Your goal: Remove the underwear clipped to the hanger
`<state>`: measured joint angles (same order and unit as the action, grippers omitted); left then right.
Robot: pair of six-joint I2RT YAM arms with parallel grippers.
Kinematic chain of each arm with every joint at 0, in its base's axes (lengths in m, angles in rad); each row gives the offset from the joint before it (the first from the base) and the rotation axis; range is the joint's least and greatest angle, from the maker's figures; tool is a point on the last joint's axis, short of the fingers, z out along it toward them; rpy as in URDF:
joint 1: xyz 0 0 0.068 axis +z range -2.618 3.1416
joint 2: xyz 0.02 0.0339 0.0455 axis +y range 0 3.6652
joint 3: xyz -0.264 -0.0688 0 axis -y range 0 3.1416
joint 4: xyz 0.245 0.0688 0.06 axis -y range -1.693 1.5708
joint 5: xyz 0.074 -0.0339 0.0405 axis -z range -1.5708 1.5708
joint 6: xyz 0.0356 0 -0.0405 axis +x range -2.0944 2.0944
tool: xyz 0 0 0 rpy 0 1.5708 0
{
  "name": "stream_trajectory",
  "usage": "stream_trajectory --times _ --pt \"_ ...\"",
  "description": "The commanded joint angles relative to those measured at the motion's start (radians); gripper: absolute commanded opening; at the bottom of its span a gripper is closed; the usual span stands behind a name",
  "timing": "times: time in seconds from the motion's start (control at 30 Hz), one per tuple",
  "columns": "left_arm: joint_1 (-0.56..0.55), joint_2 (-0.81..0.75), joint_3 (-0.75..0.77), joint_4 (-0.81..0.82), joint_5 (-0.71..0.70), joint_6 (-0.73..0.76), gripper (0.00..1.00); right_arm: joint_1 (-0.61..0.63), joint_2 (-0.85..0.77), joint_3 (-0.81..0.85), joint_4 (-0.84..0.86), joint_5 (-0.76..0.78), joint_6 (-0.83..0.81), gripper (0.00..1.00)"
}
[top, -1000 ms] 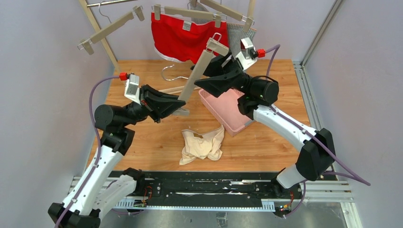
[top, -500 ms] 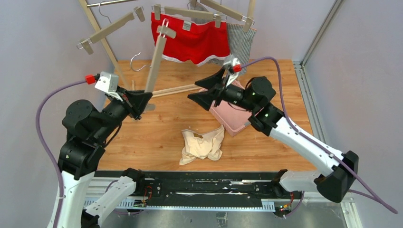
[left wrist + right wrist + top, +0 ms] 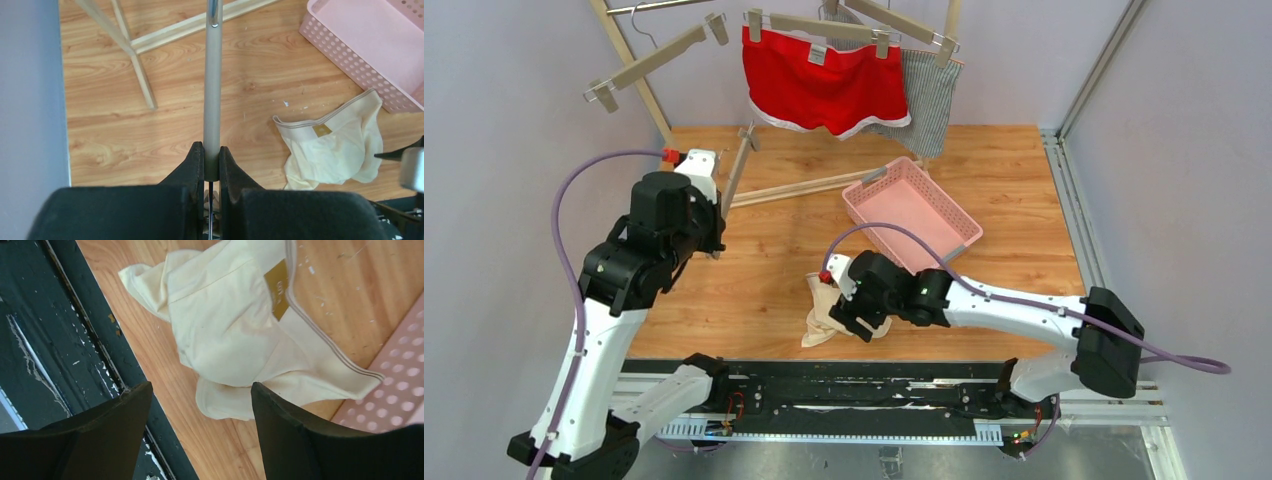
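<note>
The near edge of the cream underwear (image 3: 194, 362) lies just below and already shows between my right gripper's open fingers, so the gripper lowers onto it next.
The red underwear (image 3: 824, 90) and the grey-striped underwear (image 3: 929, 95) hang clipped to hangers (image 3: 819, 25) on the rack at the back. The cream underwear (image 3: 816, 325) lies crumpled on the table near the front edge; it also shows in the left wrist view (image 3: 335, 145) and the right wrist view (image 3: 235, 325). My right gripper (image 3: 200, 400) is open and empty just above its near edge, also seen from the top (image 3: 849, 325). My left gripper (image 3: 212, 155) is shut on the bar of a bare beige clip hanger (image 3: 212, 75), held at the left (image 3: 734, 175).
A pink perforated basket (image 3: 911, 215) stands right of centre, beside the cream underwear. The wooden rack's foot bar (image 3: 804, 188) lies across the table and its leg (image 3: 629, 60) rises at back left. An empty hanger (image 3: 654, 58) hangs there. The black front rail (image 3: 60, 355) is in front of my right gripper.
My left arm has swung the bare hanger to the left and lowered it. My right arm has dropped from beside the basket to just above the cream underwear.
</note>
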<state>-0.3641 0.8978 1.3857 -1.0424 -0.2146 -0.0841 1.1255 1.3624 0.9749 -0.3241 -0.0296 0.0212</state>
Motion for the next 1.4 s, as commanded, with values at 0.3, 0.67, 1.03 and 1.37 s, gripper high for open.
stream_trajectory --times 0.3,0.67,1.03,1.37 --pt "0.125 0.214 0.268 -0.011 0.203 0.110 0.00 0.092 0.230 0.029 0.080 0.046 -0.030 0.75" --pt "0.240 0.319 0.422 0.014 0.331 0.089 0.00 0.057 0.402 0.073 0.095 -0.066 0.062 0.04" --pt "0.351 0.505 0.727 -0.111 0.417 0.098 0.00 0.001 0.103 0.148 -0.046 0.136 0.046 0.01" --pt "0.376 0.498 0.727 -0.146 0.334 0.103 0.00 -0.229 -0.226 0.203 -0.053 0.291 -0.003 0.01"
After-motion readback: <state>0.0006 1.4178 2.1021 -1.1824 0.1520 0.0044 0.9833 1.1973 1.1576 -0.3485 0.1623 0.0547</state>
